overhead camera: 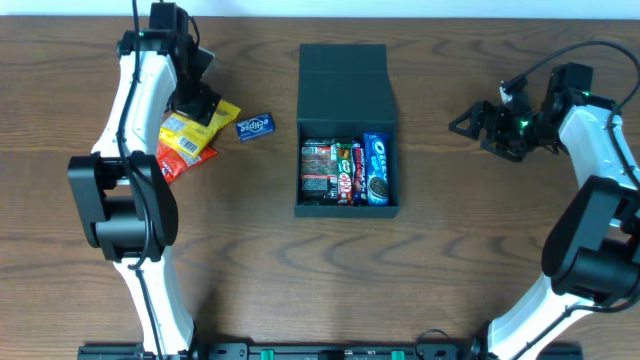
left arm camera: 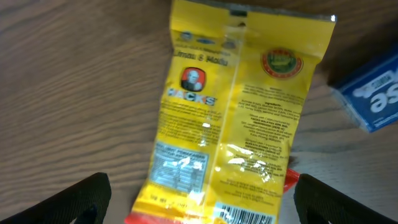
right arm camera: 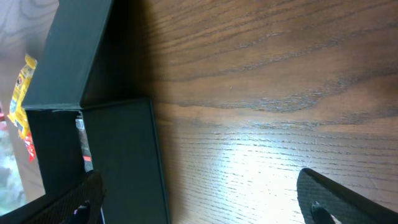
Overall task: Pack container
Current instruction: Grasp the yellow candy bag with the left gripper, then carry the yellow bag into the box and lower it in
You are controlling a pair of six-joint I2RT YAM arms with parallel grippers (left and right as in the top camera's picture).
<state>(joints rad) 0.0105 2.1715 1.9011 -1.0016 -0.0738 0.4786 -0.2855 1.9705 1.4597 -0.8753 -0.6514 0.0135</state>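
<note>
The yellow packet lies flat directly below my left gripper. My left gripper should next move down onto the yellow packet's printed middle (overhead camera: pixel 203 129) (left arm camera: pixel 216 146), with its open fingers passing along both sides.
The container (overhead camera: pixel 345 210) is a dark box in the middle of the table, its flap lid (overhead camera: pixel 343 70) laid open at the back. Several snack packets fill it, with an Oreo pack (overhead camera: pixel 377 168) on the right. My left gripper (overhead camera: pixel 196 108) hovers open over a yellow packet (overhead camera: pixel 205 128). In the left wrist view the yellow packet (left arm camera: pixel 236 112) lies flat between the spread fingers (left arm camera: pixel 81 199), untouched. My right gripper (overhead camera: pixel 462 124) stands open to the right of the container, holding nothing. The right wrist view has the container's wall (right arm camera: pixel 118 155) at its left.
A red-orange packet (overhead camera: pixel 175 160) lies partly under the yellow one. A small blue Eclipse box (overhead camera: pixel 255 126) sits between the packets and the container, and appears as the blue box (left arm camera: pixel 373 93) at the right in the left wrist view.
</note>
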